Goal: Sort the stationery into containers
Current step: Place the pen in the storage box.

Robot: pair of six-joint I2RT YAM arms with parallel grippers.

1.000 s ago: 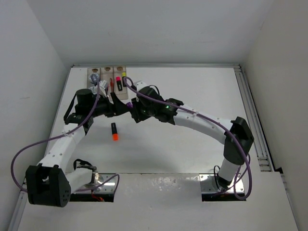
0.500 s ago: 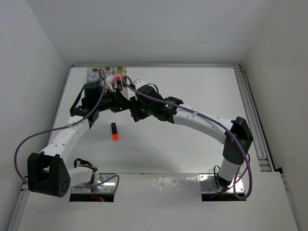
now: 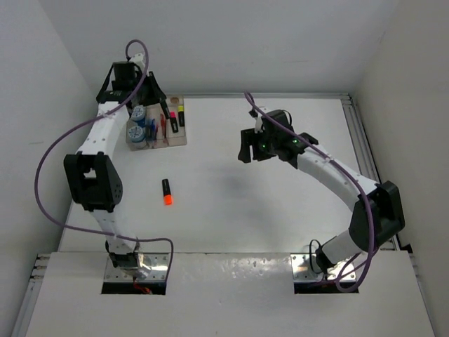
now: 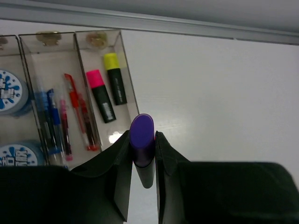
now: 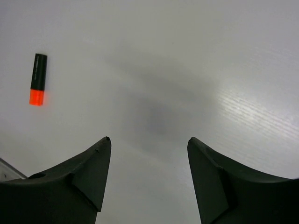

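The left gripper brings the highlighter down over the near end of the slot [image 3: 177, 138] [image 4: 116, 130] with the pink-capped and yellow-capped highlighters next.
My left gripper [image 4: 141, 136] is shut on a black highlighter with a purple cap [image 4: 141, 130], held above the near right corner of the three-slot tray [image 4: 131, 88]. The right slot holds a pink-capped highlighter [image 4: 100, 95] and a yellow-capped one [image 4: 116, 79]. Red and blue pens [image 4: 77, 114] lie in the middle slot, and blue-and-white discs [image 4: 7, 91] in the left one. An orange-capped highlighter [image 3: 167, 191] lies loose on the table. My right gripper [image 5: 149, 139] hangs open and empty over bare table, with the orange highlighter [image 5: 38, 78] off to its upper left.
The tray [image 3: 184, 133] stands at the back left against the wall, with the left gripper [image 3: 160, 105] over it. The right gripper [image 3: 244, 153] is mid-table. A metal rail [image 3: 365, 154] runs along the table's right edge.
The two grippers met beside the tray. The left one shut on the purple highlighter and rose over the tray; the right one opened and drew back to the right.
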